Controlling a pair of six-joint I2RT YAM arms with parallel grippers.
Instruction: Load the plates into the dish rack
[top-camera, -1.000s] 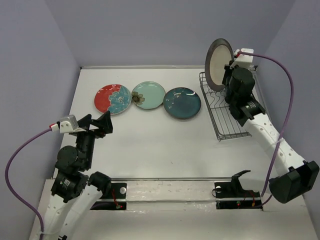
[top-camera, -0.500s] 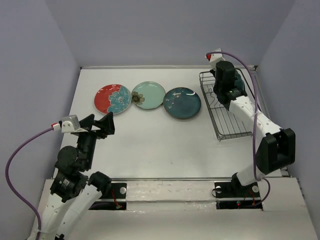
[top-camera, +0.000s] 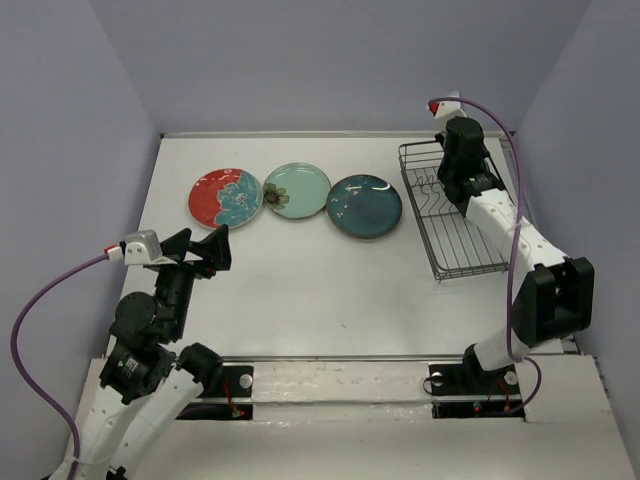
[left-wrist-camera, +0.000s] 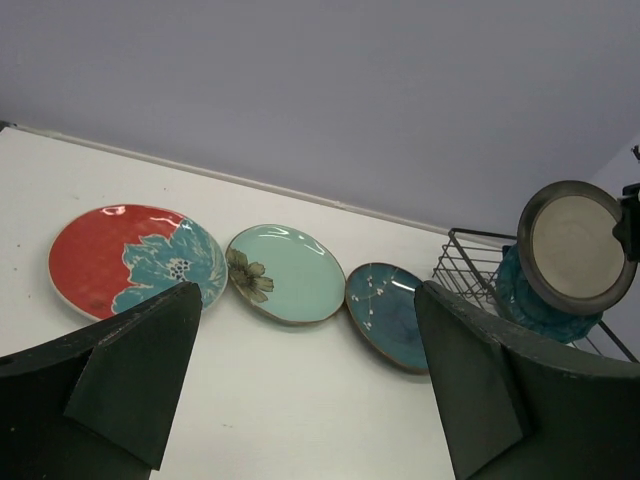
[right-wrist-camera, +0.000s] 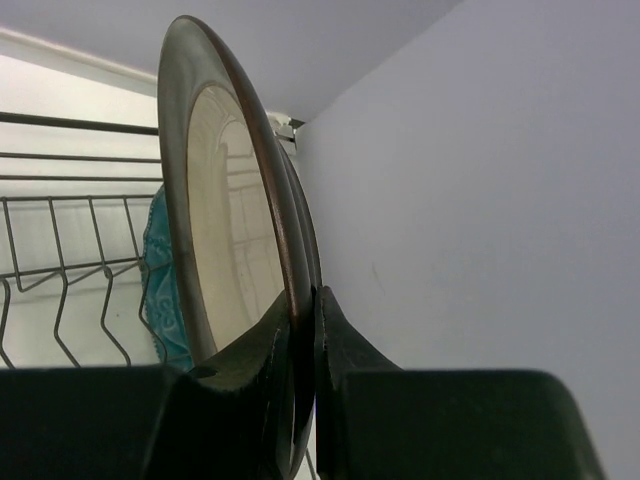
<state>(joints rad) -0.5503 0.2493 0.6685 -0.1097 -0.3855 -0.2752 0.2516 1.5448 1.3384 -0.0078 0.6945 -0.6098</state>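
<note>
Next, my right gripper lowers the grey-brown plate (right-wrist-camera: 225, 230) into the rack's wire slots beside the teal scalloped plate and releases its rim, because it hangs edge-on above the slots.
My right gripper (right-wrist-camera: 305, 295) is shut on the rim of a grey-brown plate (right-wrist-camera: 225, 230) with a pale inside, held upright and edge-on over the far end of the dish rack (top-camera: 455, 240). A teal scalloped plate (right-wrist-camera: 160, 290) stands in the rack just behind it. In the top view the right arm (top-camera: 462, 150) hides the held plate. Three plates lie flat in a row on the table: red-and-blue floral (top-camera: 226, 197), pale mint with a brown flower (top-camera: 297, 190) and dark teal (top-camera: 365, 206). My left gripper (left-wrist-camera: 310, 330) hangs open and empty in front of that row.
The purple right wall (right-wrist-camera: 480, 180) stands close beside the held plate and the rack. The back wall (top-camera: 330, 60) runs just behind the rack's far end. A purple cable (top-camera: 510, 130) loops off the right wrist.
My right arm has swung the grey-brown plate from high beside the rack's far corner to over the rack's far end, turning it edge-on. The left arm has barely moved.
</note>
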